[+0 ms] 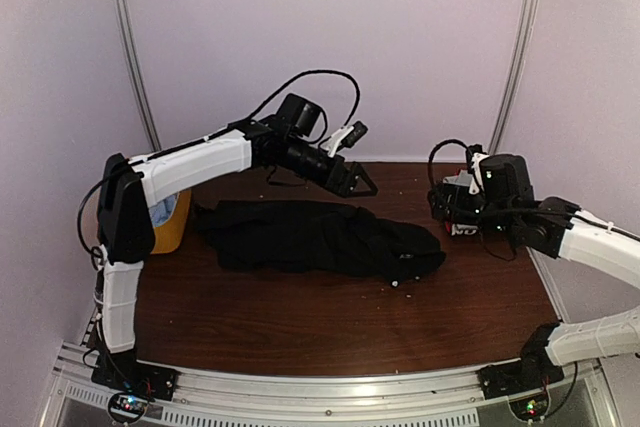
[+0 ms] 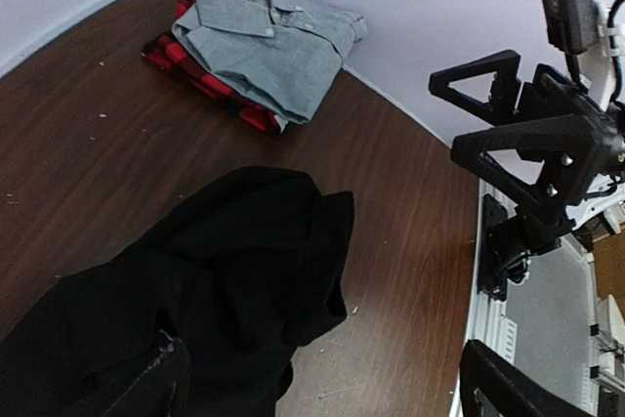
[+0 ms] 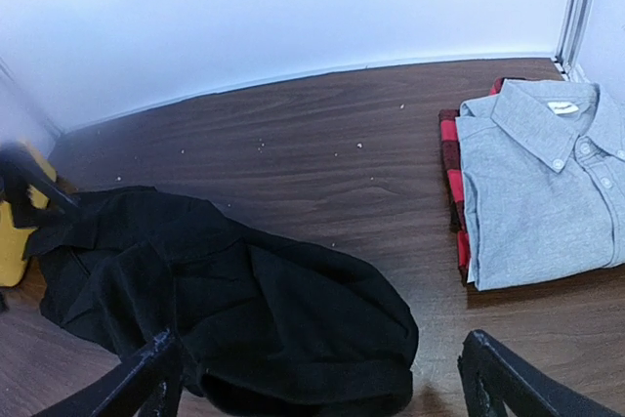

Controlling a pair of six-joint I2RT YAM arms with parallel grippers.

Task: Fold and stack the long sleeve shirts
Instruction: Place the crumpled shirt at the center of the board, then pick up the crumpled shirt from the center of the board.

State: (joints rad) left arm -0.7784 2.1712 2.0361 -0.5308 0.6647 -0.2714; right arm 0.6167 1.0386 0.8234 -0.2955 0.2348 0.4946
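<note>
My right gripper moves down and across onto the crumpled black shirt's far edge (image 1: 374, 218) (image 3: 311, 259) next, as that edge lies below the gripper and to its left in the top view.
A crumpled black long sleeve shirt (image 1: 320, 237) lies spread across the middle of the table; it also fills the lower left wrist view (image 2: 195, 310) and the lower right wrist view (image 3: 225, 310). A grey collared shirt (image 3: 542, 183) lies folded at the far right, seen too from the left wrist (image 2: 273, 41). My left gripper (image 1: 350, 179) hangs open just above the black shirt's far edge, its fingers wide apart (image 2: 327, 388) and holding nothing. My right gripper (image 1: 447, 210) is open and empty (image 3: 322, 388), off the black shirt's right end.
The grey shirt rests on a folded red and black plaid garment (image 3: 451, 183). A yellow basket (image 1: 170, 222) stands at the left, behind my left arm. White walls close the back and sides. The metal rail (image 1: 330, 387) runs along the near edge.
</note>
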